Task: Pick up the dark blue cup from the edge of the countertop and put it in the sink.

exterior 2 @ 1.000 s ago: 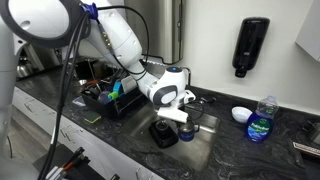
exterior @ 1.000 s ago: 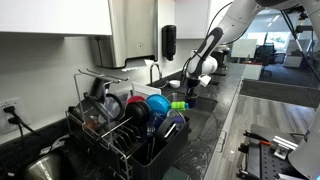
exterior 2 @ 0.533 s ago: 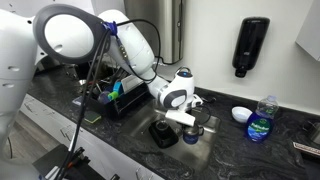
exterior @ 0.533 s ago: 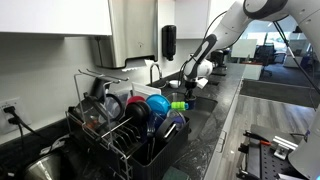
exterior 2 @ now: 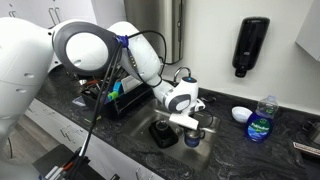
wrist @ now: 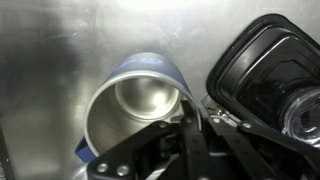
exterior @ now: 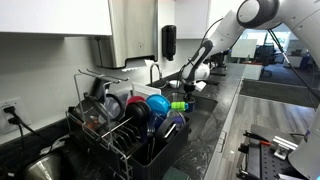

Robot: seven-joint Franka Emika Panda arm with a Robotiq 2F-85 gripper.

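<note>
The cup (exterior 2: 193, 138) in my gripper hangs inside the sink, so next I will lower it onto the bare bottom of the sink below and let go of the cup's rim.
The dark blue cup (wrist: 131, 103) has a shiny metal inside and fills the middle of the wrist view, down in the steel sink (wrist: 60, 50). My gripper (wrist: 190, 112) is shut on the cup's rim at its right side. In an exterior view the gripper (exterior 2: 190, 124) hangs low in the sink basin (exterior 2: 205, 150) with the cup (exterior 2: 193, 138) under it. In an exterior view the gripper (exterior: 190, 82) is over the sink, and the cup is in plain sight there.
A black container (wrist: 266, 82) lies in the sink right beside the cup, also seen in an exterior view (exterior 2: 163, 133). A loaded dish rack (exterior: 130, 130) stands on the counter. A blue bottle (exterior 2: 261, 122), a white bowl (exterior 2: 240, 114) and a wall soap dispenser (exterior 2: 250, 47) are nearby.
The arm has shifted a little further along and lower into the sink, with the cup still in the gripper.
</note>
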